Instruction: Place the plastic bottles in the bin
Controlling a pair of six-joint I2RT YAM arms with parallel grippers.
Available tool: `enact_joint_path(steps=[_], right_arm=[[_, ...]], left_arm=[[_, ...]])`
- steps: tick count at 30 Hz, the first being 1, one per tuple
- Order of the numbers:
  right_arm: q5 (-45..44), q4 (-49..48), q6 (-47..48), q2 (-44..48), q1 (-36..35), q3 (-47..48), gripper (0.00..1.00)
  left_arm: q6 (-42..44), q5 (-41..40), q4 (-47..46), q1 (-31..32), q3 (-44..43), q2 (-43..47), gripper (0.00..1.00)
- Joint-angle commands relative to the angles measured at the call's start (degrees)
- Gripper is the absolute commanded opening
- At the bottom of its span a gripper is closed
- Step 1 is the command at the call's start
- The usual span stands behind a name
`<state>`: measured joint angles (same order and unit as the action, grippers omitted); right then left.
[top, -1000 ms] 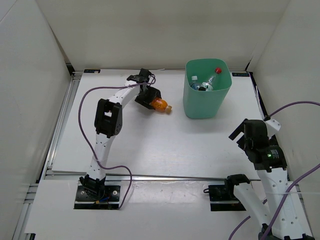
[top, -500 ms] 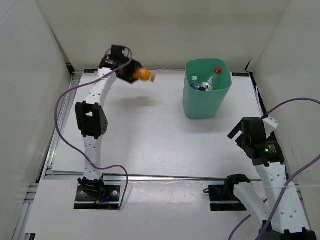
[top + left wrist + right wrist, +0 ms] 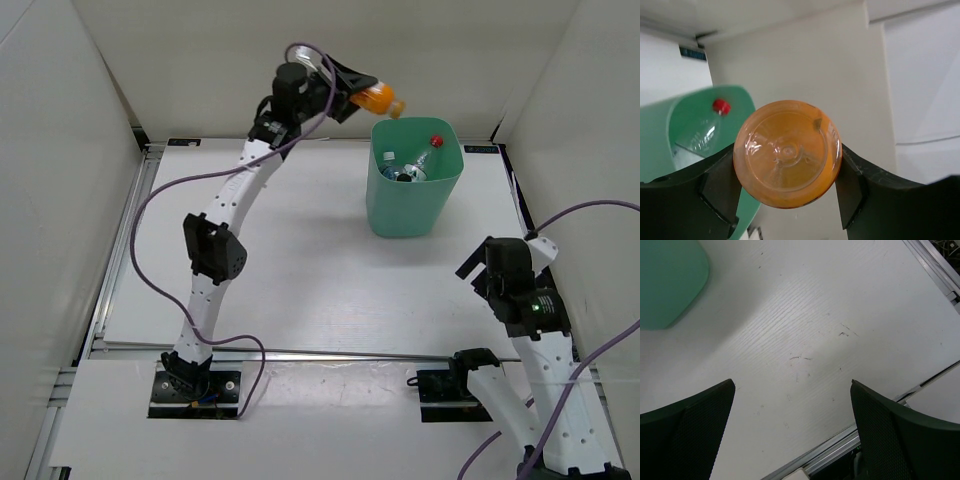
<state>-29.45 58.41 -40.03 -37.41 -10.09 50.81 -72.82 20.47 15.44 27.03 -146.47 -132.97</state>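
Note:
I need to move my left gripper down and to the right in the top view to let go of the bottle, because the bin's opening is below on that side.
My left gripper is shut on the stubby orange bottle and holds it high in the air, just left of and above the mint-green bin's back rim. In the left wrist view the bottle's round base fills the gap between the two black fingers, with the bin below left. Inside the bin lie clear bottles: one with a red cap and one with a white cap. My right gripper is open and empty, held low over the bare table near the right front.
White walls enclose the table on the left, back and right. A metal rail runs along the table's front edge. Purple cables hang from both arms. The bin's corner shows in the right wrist view.
My left arm has swung up and a little right with the orange bottle, from low over the table left of the bin to above the bin's rim. The right arm has barely moved.

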Motion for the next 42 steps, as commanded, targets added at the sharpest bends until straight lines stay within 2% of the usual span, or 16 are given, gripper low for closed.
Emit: enact_joint_path(steps=[1,7,9,11,12,14,15,21,24,25,30,33,34,37,39,42], right_arm=[[-2.0,0.9,-0.4,2.8,0.2,0.3,0.99],[-2.0,2.0,-0.4,5.7,0.2,0.9,0.99],[-2.0,2.0,-0.4,5.7,0.2,1.4,0.99],[-2.0,2.5,-0.4,6.3,0.2,1.4,0.99],[-2.0,2.5,-0.4,6.3,0.2,1.4,0.99],[-2.0,2.5,-0.4,6.3,0.2,1.4,0.99],[-2.0,2.5,-0.4,6.3,0.2,1.4,0.99],[-2.0,2.5,-0.9,5.7,0.2,1.4,0.99],[-2.0,1.7,-0.9,5.1,0.2,2.9,0.99],[-3.3,1.7,-0.9,5.1,0.2,3.6,0.99],[-2.8,-0.7,5.0,0.1,0.2,7.7,0.99],[-0.9,-0.7,8.6,-4.0,0.2,9.0,0.99],[0.3,-0.7,8.6,-5.0,0.2,9.0,0.99],[4.1,-1.3,12.5,-7.4,-0.6,8.3,0.99],[11.7,-3.9,16.7,-6.9,-1.2,7.0,0.99],[12.9,-4.4,15.7,-7.0,-1.2,6.0,0.99]], left_arm=[[3.0,2.0,-3.5,2.6,2.6,0.2,0.37],[2.5,2.6,-3.5,6.2,1.3,-4.0,0.39],[3.2,2.0,-3.5,6.7,1.8,-3.5,0.49],[3.8,2.0,-3.5,6.7,3.7,-3.0,0.68],[3.8,2.0,-3.5,6.7,3.7,-2.5,0.82],[3.8,2.7,-3.5,6.7,3.7,-2.5,0.90],[3.8,2.7,-3.5,6.7,3.7,-2.5,1.00],[7.2,2.7,-3.5,6.7,6.4,0.9,1.00],[12.1,1.4,-3.5,6.7,10.1,5.5,1.00],[14.2,0.9,-3.5,6.1,12.2,9.9,1.00],[32.7,-7.3,0.3,5.1,34.0,28.0,1.00],[41.8,-18.4,1.6,6.9,48.2,39.9,1.00],[43.5,-26.5,1.6,7.6,51.9,45.7,1.00],[47.1,-39.7,2.1,9.0,66.1,54.5,1.00],[48.9,-45.0,2.1,9.0,77.0,63.1,1.00],[50.8,-54.1,2.7,9.0,89.5,74.1,1.00]])
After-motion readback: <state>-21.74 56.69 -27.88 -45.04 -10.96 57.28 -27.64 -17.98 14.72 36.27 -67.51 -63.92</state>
